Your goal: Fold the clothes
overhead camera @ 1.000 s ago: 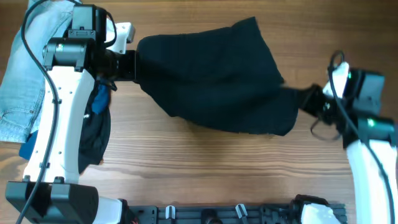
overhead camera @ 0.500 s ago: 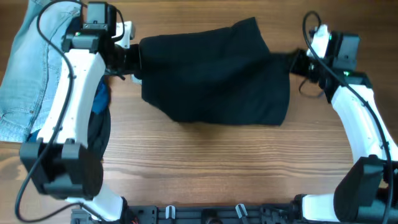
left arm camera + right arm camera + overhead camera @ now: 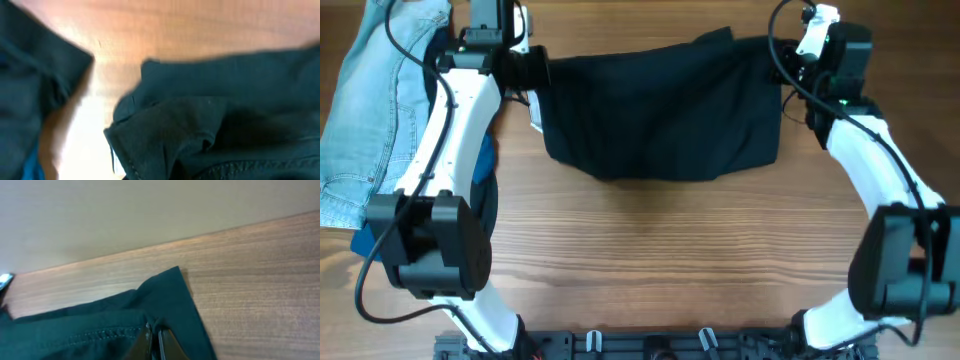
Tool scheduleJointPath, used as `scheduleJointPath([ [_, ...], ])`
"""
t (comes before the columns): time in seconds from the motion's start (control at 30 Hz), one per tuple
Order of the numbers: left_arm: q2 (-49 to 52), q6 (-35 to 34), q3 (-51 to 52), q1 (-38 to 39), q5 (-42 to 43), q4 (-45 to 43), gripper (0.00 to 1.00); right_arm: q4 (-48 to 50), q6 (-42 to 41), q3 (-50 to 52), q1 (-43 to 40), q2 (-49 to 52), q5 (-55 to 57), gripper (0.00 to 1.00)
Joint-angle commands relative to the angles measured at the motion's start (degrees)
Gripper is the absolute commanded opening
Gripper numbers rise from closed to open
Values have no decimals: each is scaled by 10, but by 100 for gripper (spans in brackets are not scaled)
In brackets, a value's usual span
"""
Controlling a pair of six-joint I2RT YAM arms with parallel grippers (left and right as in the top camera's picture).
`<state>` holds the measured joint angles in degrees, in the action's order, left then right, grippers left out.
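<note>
The lower layer's far edge (image 3: 578, 58) (image 3: 172, 70) is outward of my fingers and still uncovered, so my left gripper will move outward and down to let go of the black cloth along it.
A black garment (image 3: 660, 110) lies folded over itself across the far middle of the table. My left gripper (image 3: 534, 70) is shut on its far left edge; the left wrist view shows bunched black cloth (image 3: 200, 135) with bare table beyond it, the fingers hidden. My right gripper (image 3: 782, 62) is shut on the garment's far right corner; in the right wrist view the fingertips (image 3: 156, 340) pinch a stitched hem of the black cloth (image 3: 100, 330).
A light blue pair of jeans (image 3: 365, 110) lies at the far left, with a dark and blue pile of clothes (image 3: 475, 200) beside it under the left arm. The table's far edge (image 3: 150, 240) runs just behind the right gripper.
Both grippers have carried the garment's near edge away from me to the far edge, folding it in half. The garment now looks shorter and more rectangular.
</note>
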<state>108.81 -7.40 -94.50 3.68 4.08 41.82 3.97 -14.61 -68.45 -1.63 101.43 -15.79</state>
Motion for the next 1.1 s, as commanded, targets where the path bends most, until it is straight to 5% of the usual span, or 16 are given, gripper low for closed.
scheduleJointPath([
  [0.0,22,-24,-2,-3,-58,-40,4,31,11,-9,0,37,23,4],
  [0.43,131,-30,-2,-3,-108,-159,4,170,14,-9,3,130,23,4],
  [0.57,155,-30,-2,-3,-122,-231,27,236,26,-10,12,169,26,7],
  [0.6,159,-30,-2,-3,-130,-246,35,258,26,-10,16,181,33,17],
  [0.63,165,-30,-2,-3,-139,-260,54,270,27,-10,18,187,39,41],
  [0.67,167,-31,-2,-5,-147,-274,87,287,26,-10,22,193,52,84],
  [0.7,169,-36,-2,-7,-151,-280,100,295,26,-10,25,197,65,99],
  [0.87,158,-36,-3,-19,-151,-285,100,281,24,-28,25,188,55,100],
  [1.07,108,-36,-3,-19,-140,-196,100,138,26,-68,25,128,3,100],
])
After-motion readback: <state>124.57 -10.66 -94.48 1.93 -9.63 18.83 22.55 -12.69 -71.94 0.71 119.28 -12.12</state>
